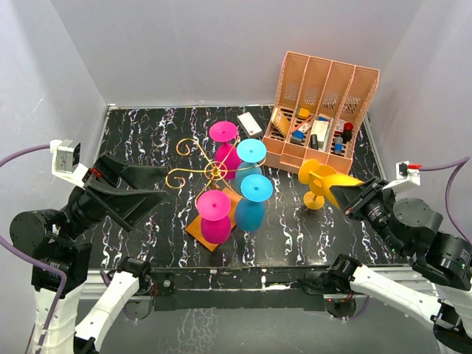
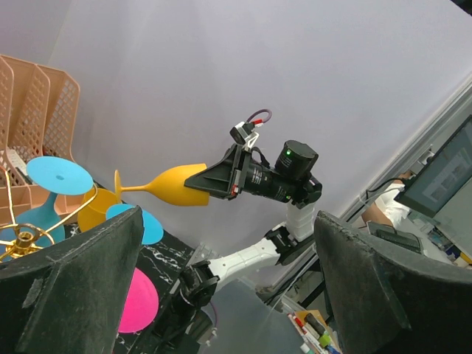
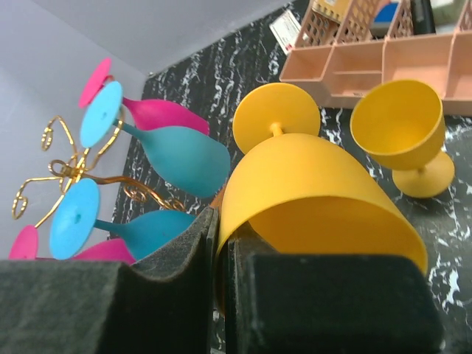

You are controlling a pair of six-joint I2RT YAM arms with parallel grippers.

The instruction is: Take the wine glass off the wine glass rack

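I should next tilt my right gripper fingers-down, then lower the held yellow glass's foot onto the table [image 1: 324,225] beside the standing yellow one.
The gold wire wine glass rack [image 1: 214,171] stands on its orange base [image 1: 196,227] in the middle of the table. Two pink and two teal wine glasses [image 1: 254,193] hang on it, also in the right wrist view [image 3: 184,155]. My right gripper [image 1: 354,196] is shut on the rim of a yellow wine glass [image 1: 333,183], held on its side above the table to the right of the rack; its fingers [image 3: 173,284] pinch the bowl wall [image 3: 310,192]. My left gripper [image 1: 164,184] is open and empty, left of the rack; its wrist view shows the held yellow glass [image 2: 166,184].
A second yellow wine glass [image 3: 402,125] stands upright on the table beside the held one. A tall salmon-pink desk organiser [image 1: 321,103] with small items stands at the back right. A white card [image 1: 249,122] lies behind the rack.
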